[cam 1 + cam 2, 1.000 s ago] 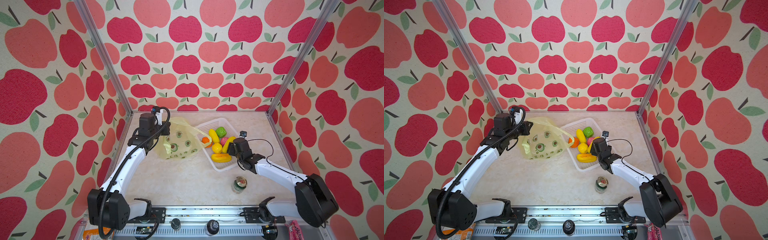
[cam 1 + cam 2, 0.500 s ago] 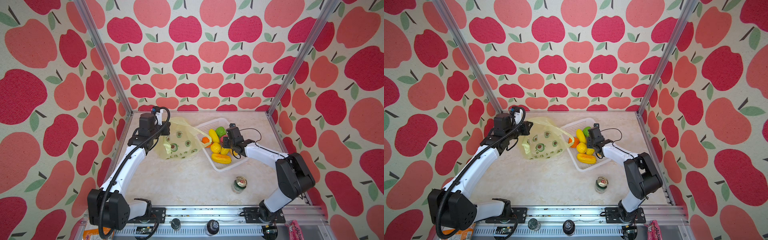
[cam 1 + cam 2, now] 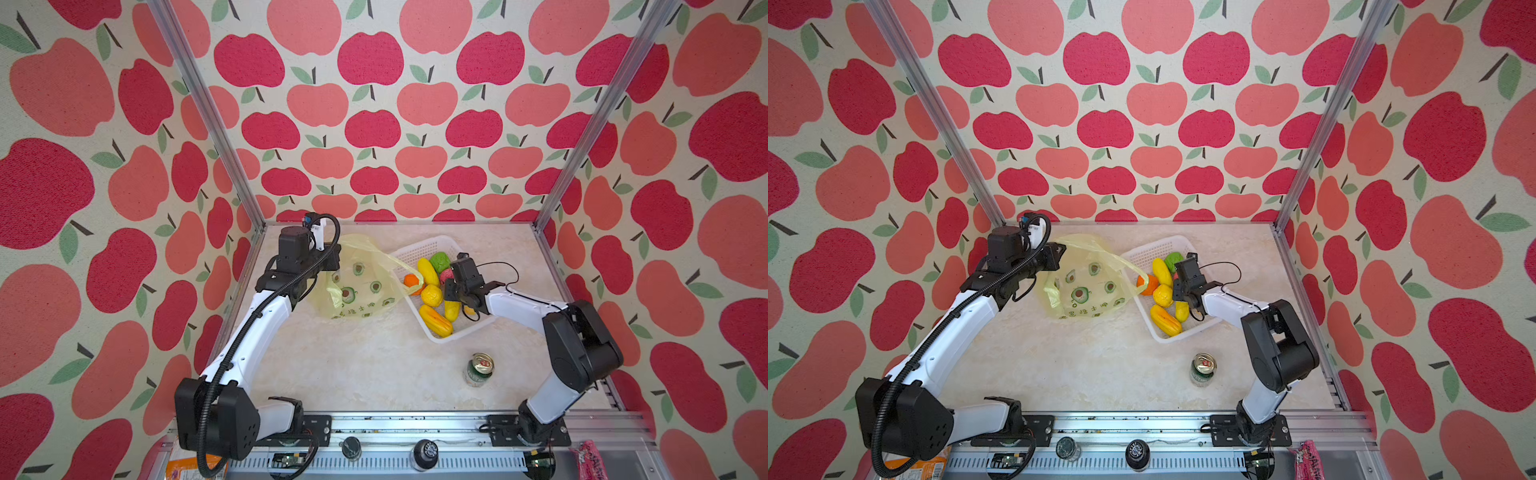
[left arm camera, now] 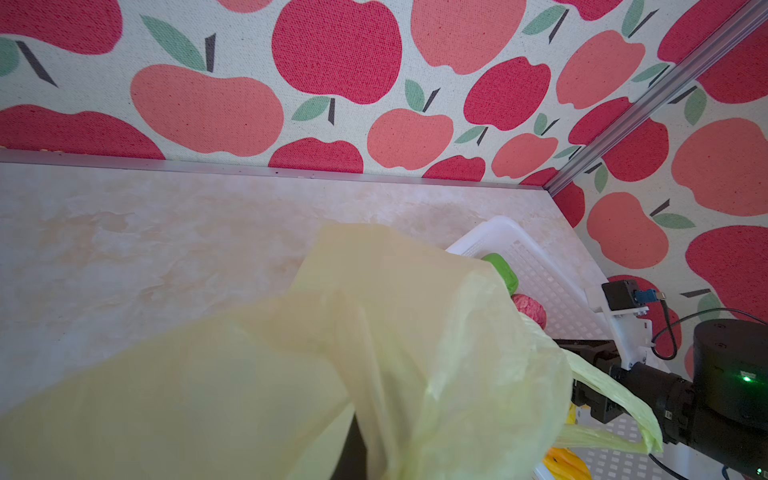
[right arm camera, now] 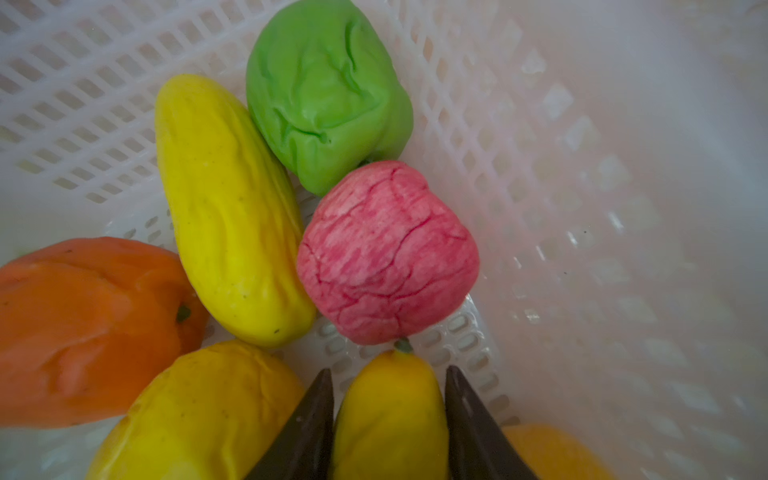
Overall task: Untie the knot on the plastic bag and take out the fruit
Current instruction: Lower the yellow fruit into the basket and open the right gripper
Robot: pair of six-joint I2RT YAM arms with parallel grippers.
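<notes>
The bag's handle reaches the white basket, so I will next move my left gripper up, then down toward the tabletop by the back wall (image 3: pixel 379 231) (image 4: pixel 212 228) to let go of the bag.
My left gripper (image 3: pixel 334 257) (image 3: pixel 1059 253) is shut on the back-left edge of the yellow plastic bag (image 3: pixel 361 286) (image 3: pixel 1088 282) and holds it up. In the left wrist view the bag (image 4: pixel 374 353) covers the jaws. The bag sags open, and one handle strip reaches the white basket (image 3: pixel 419 249) (image 3: pixel 1154 249). The knot is out of view. Several fruit lie in the basket. My right gripper (image 3: pixel 454 301) (image 3: pixel 1183 301) (image 5: pixel 388 370) reaches down into it. Its two dark fingers press on both sides of a yellow fruit (image 5: pixel 390 419), just short of a pink fruit (image 5: pixel 386 253).
A green drink can (image 3: pixel 478 370) (image 3: pixel 1202 370) stands upright in front of the basket. The basket wall (image 5: pixel 582 208) rises close beside the right gripper. Apple-patterned walls and metal posts enclose the table on three sides.
The right arm has swung its gripper back and left over the basket, and its jaws have narrowed onto the yellow fruit. The left arm and the bag have not moved.
</notes>
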